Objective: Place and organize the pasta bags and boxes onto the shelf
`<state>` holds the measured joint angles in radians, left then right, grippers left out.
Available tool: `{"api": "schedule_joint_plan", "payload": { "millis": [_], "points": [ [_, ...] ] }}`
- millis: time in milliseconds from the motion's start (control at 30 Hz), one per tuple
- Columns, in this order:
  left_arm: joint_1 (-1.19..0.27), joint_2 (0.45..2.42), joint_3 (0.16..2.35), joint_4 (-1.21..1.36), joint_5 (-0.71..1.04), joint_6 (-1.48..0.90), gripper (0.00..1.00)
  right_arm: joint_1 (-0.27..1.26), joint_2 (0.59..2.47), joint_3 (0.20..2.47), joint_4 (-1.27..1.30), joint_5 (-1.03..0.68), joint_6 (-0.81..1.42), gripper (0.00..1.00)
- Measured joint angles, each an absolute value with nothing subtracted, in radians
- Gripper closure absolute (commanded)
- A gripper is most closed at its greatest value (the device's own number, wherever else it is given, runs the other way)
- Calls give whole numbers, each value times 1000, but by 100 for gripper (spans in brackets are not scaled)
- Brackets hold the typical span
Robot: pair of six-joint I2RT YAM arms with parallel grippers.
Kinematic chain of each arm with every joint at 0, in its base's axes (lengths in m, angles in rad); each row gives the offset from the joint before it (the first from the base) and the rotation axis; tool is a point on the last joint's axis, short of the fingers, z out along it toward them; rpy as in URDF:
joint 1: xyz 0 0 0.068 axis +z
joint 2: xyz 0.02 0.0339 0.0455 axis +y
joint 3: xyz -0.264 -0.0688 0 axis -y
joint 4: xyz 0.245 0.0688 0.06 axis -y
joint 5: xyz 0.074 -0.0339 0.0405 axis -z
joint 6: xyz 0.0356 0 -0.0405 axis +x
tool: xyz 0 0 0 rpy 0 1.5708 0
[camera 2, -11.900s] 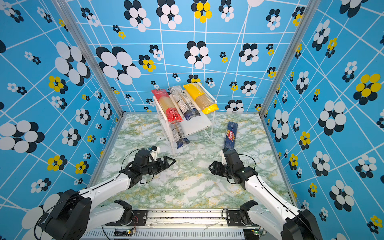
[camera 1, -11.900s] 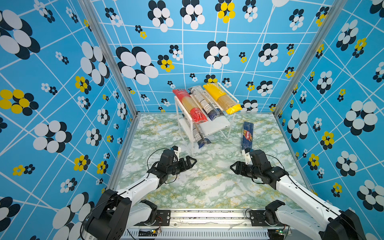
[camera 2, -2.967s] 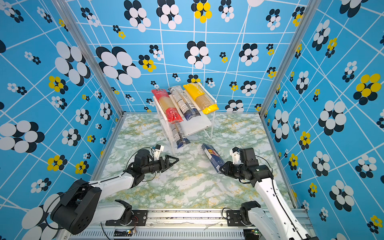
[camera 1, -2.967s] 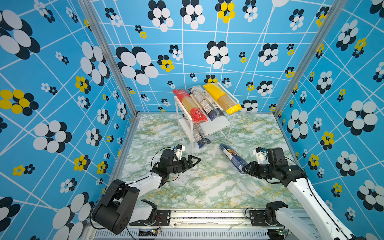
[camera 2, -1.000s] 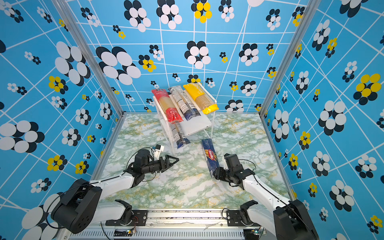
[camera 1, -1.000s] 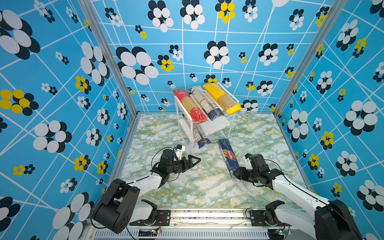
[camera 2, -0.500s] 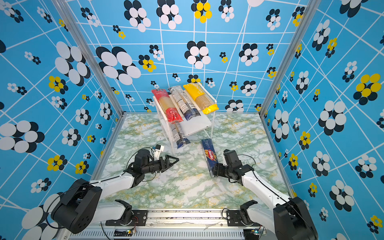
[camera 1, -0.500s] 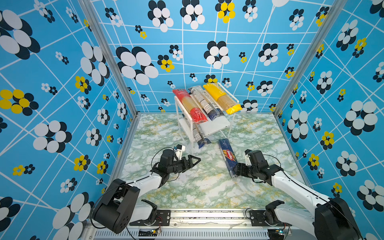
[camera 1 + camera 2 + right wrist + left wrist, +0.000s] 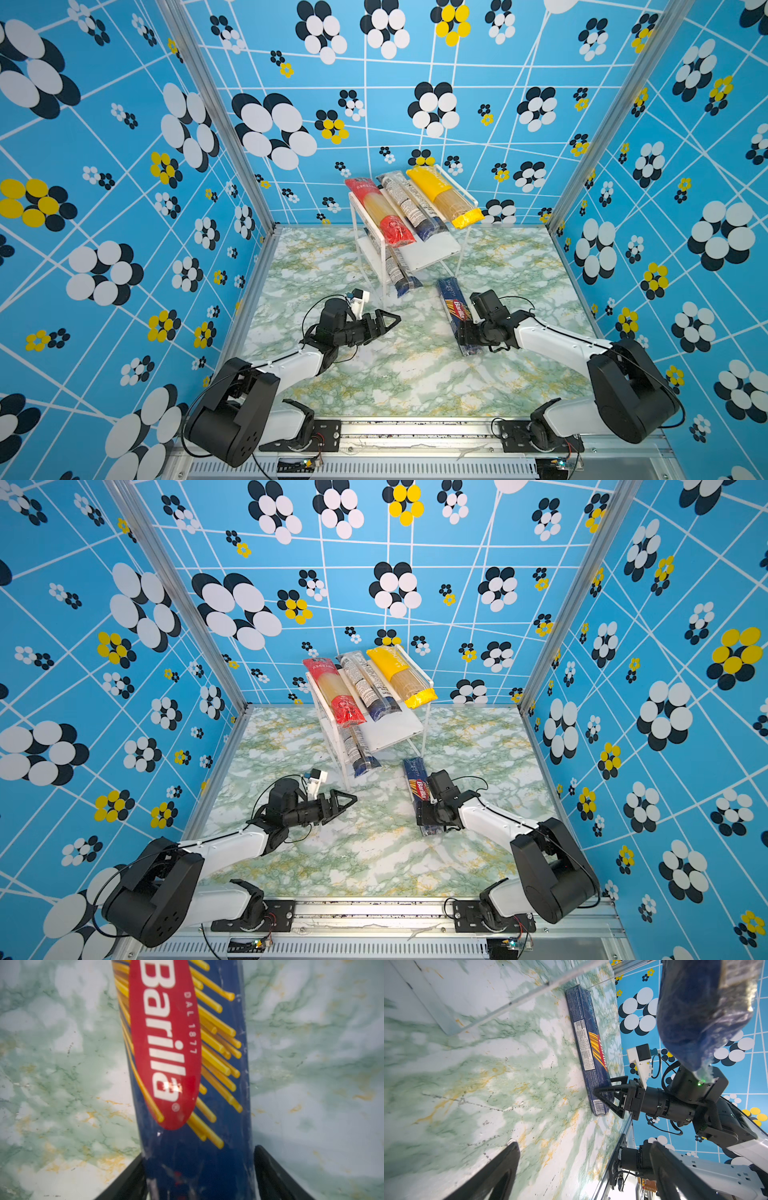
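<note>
Next, my right gripper will ease a little lower over the box's near end (image 9: 468, 345) (image 9: 200, 1174) and close there, as its open fingers are already beside both long sides of the box.
The navy Barilla box (image 9: 457, 313) (image 9: 420, 789) lies on the marble table in front of the shelf, right of its legs. My right gripper (image 9: 467, 340) (image 9: 199, 1153) is open and straddles the box's near end (image 9: 598, 1103), with a sliver of gap on one side. My left gripper (image 9: 388, 322) (image 9: 584, 1144) hovers open and empty to the left. The shelf (image 9: 432, 253) carries a red-ended pack (image 9: 380, 212), a see-through pack (image 9: 409, 208) and a yellow pack (image 9: 444, 197) on top. Another see-through pack (image 9: 397, 270) juts out of the lower tier.
Blue flowered walls close in the table on three sides, and a metal rail (image 9: 415, 428) runs along the front edge. The shelf's thin acrylic legs (image 9: 459, 262) stand just beyond the box's far end. Bare lower board shows right of the navy-ended pack.
My right gripper's jaws have widened off the Barilla box, which has been lowered onto the table. The left arm has not moved.
</note>
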<state>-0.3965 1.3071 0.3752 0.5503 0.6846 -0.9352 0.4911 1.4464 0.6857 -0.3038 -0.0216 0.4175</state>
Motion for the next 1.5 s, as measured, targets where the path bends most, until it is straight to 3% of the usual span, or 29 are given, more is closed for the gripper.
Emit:
{"api": "schedule_joint_plan", "payload": {
  "millis": [367,567,800,1167,1300,1500],
  "points": [
    [-392,1292,375,527,682,-934,1,555,1472,673,-217,83,442,27],
    [-392,1292,375,526,682,-934,1,612,1481,651,-178,186,459,38],
    [-392,1292,375,524,682,-934,1,628,1471,619,-107,219,491,65],
    [-387,1292,375,524,681,-934,1,628,1428,584,-68,150,509,81],
    [-386,1292,375,524,682,-934,1,628,1411,584,-87,94,509,100],
    [-386,1292,375,524,682,-934,1,628,1372,578,-123,38,504,100]
  ]
}}
